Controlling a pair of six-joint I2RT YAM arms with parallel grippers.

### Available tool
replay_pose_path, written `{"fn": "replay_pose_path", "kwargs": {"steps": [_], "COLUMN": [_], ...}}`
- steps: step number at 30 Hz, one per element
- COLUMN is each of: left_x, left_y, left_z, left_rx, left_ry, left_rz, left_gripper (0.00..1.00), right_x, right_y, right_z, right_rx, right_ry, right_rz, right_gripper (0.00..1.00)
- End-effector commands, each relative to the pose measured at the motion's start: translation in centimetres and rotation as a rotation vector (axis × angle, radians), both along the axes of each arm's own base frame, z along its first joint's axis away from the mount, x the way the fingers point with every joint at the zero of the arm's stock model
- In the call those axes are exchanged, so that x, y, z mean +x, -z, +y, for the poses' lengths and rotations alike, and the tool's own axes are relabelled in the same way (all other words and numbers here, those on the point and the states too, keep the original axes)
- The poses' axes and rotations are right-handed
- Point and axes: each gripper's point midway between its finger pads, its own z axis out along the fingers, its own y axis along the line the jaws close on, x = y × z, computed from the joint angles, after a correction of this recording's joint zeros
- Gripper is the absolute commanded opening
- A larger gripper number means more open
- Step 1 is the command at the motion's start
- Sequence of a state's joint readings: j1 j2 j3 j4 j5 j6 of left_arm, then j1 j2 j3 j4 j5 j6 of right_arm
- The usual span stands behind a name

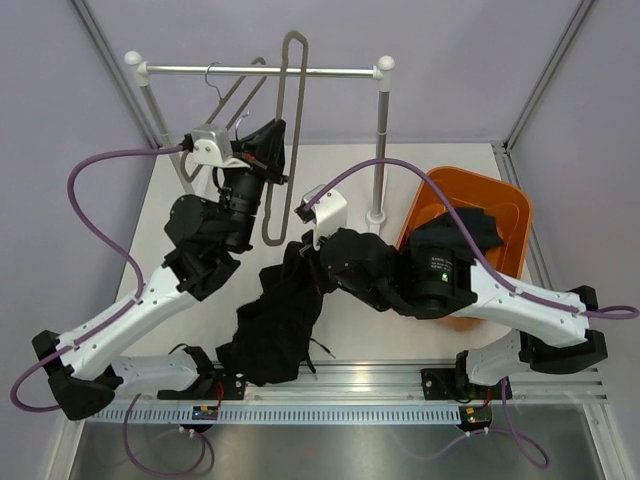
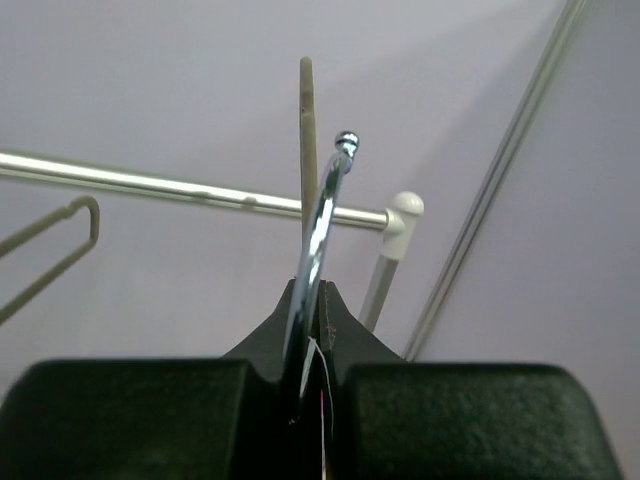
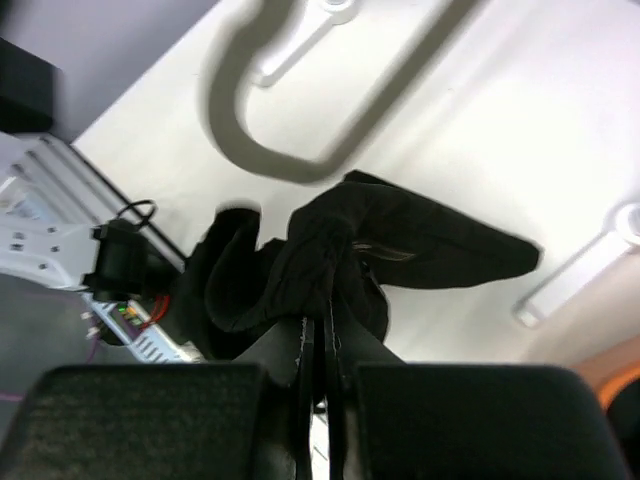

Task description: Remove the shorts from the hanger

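My right gripper will next lift high, move over the orange bin and come down to release the shorts there, because another dark pair is already inside.
My left gripper (image 1: 268,150) is shut on the chrome hook (image 2: 322,235) of a beige hanger (image 1: 291,120), holding it up near the rail. My right gripper (image 1: 306,250) is shut on a black pair of shorts (image 1: 272,322), which hangs limp from the fingers down to the table's near edge. In the right wrist view the shorts (image 3: 345,245) bunch at my fingertips (image 3: 325,335), just below the hanger's looped end (image 3: 285,160); I cannot tell whether they touch. A second dark pair of shorts (image 1: 462,228) lies in the orange bin (image 1: 505,195).
A white clothes rail (image 1: 260,70) on two posts spans the back, and another hanger (image 1: 235,95) hangs on it. The rail's right post (image 1: 380,150) stands beside the bin. A metal rail with cables (image 1: 330,385) runs along the near edge.
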State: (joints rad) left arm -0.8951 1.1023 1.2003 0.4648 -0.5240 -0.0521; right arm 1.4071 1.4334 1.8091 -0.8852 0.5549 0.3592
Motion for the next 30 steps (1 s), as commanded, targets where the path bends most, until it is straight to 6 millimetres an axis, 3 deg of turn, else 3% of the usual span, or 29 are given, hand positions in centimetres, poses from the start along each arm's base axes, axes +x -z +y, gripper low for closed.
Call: {"fn": "replay_pose_path", "kwargs": {"steps": [1, 3, 4, 5, 6, 7, 9, 12, 13, 14, 20, 23, 25, 30], "left_x": [-1.6, -1.8, -2.2, -1.9, -2.0, -2.5, -2.7, -3.8, -4.2, -4.3, -5.0, -5.0, -4.9, -5.0], "left_y": [-6.2, -5.7, -6.5, -5.2, -5.2, -6.0, -4.2, -2.5, -2.1, -0.8, 3.1, 5.2, 6.5, 8.2], "left_z": [3.4, 3.7, 4.1, 3.7, 3.5, 3.9, 3.3, 3.3, 3.6, 3.5, 2.7, 2.2, 2.0, 1.9], "left_rx": [-0.109, -0.062, -0.054, 0.021, 0.046, 0.054, 0.134, 0.179, 0.187, 0.217, 0.288, 0.32, 0.338, 0.352], "left_ry": [-0.053, -0.05, -0.05, -0.048, -0.035, -0.024, 0.011, 0.061, 0.072, 0.08, 0.147, 0.163, 0.165, 0.176], "left_rz": [-0.087, -0.056, -0.049, 0.008, 0.024, 0.028, 0.086, 0.137, 0.147, 0.177, 0.261, 0.294, 0.313, 0.332], "left_gripper": [0.0, 0.0, 0.0, 0.0, 0.0, 0.0, 0.0, 0.0, 0.0, 0.0, 0.0, 0.0, 0.0, 0.0], "right_x": [2.3, 3.1, 3.8, 4.2, 5.5, 6.2, 7.7, 10.5, 11.6, 12.2, 13.0, 12.8, 13.2, 15.6], "right_y": [-2.8, -5.2, -6.4, -8.3, -9.3, -10.4, -13.5, -17.8, -19.0, -21.1, -28.1, -30.0, -30.6, -29.3], "right_z": [-3.8, -5.9, -7.1, -8.1, -9.5, -10.6, -12.8, -17.4, -19.7, -21.1, -30.7, -33.4, -34.0, -35.0], "right_rx": [-0.012, 0.012, 0.02, 0.058, 0.051, 0.063, 0.096, 0.132, 0.112, 0.107, 0.131, 0.159, 0.153, 0.067], "right_ry": [0.176, 0.234, 0.279, 0.306, 0.354, 0.385, 0.45, 0.608, 0.704, 0.757, 1.127, 1.211, 1.233, 1.317], "right_rz": [-0.106, -0.154, -0.186, -0.204, -0.234, -0.251, -0.309, -0.412, -0.457, -0.525, -0.718, -0.765, -0.787, -0.775], "right_gripper": [0.0, 0.0, 0.0, 0.0, 0.0, 0.0, 0.0, 0.0, 0.0, 0.0, 0.0, 0.0, 0.0, 0.0]}}
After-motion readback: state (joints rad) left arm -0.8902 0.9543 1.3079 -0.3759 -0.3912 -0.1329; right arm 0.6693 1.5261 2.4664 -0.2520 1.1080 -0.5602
